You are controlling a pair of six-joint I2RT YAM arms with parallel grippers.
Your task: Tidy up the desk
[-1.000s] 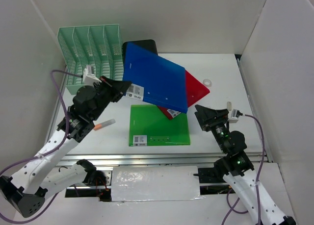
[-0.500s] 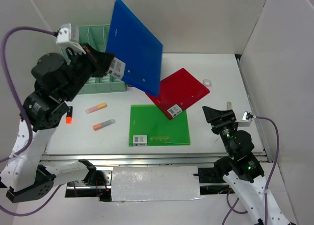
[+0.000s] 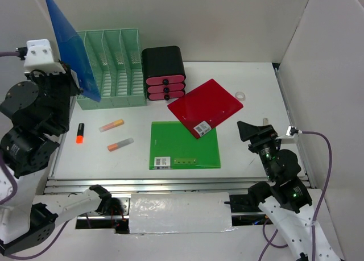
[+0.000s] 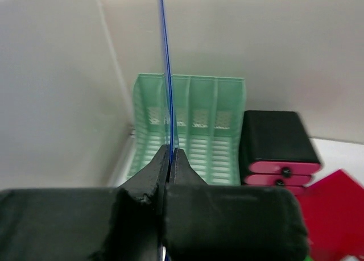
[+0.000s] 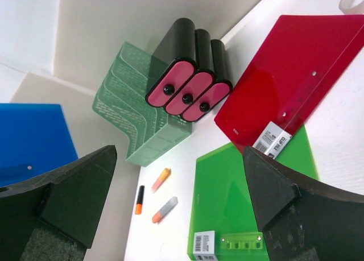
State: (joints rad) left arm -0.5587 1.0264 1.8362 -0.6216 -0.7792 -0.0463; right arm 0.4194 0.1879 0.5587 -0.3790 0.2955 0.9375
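The file rack's empty slot (image 3: 133,67) (image 4: 226,139) beside the drawer box is below my left gripper, to its right in the top view. I will carry the blue folder there, lower it and release it.
My left gripper (image 3: 71,85) is shut on a blue folder (image 3: 68,45) and holds it upright and edge-on at the far left, its lower edge still in the air, well clear of the mint-green file rack (image 3: 114,67). In the left wrist view the jaws (image 4: 169,156) pinch the thin blue sheet (image 4: 164,73) above the rack (image 4: 193,119). On the white desk (image 3: 256,90) a red folder (image 3: 206,106) partly overlaps a green folder (image 3: 185,144). My right gripper (image 3: 245,130) is open and empty, to the right of the green folder; its jaws (image 5: 179,153) stand wide apart.
A black drawer box with pink fronts (image 3: 164,72) stands right of the rack. Three markers lie on the left: an orange one (image 3: 111,125), a grey-orange one (image 3: 120,144) and a black-orange one (image 3: 81,133). A tape ring (image 3: 240,95) lies far right. White walls close three sides.
My left arm lifted the blue folder off the red one and swung it left, turning it upright over the rack's left end. The right arm drew back slightly to the right.
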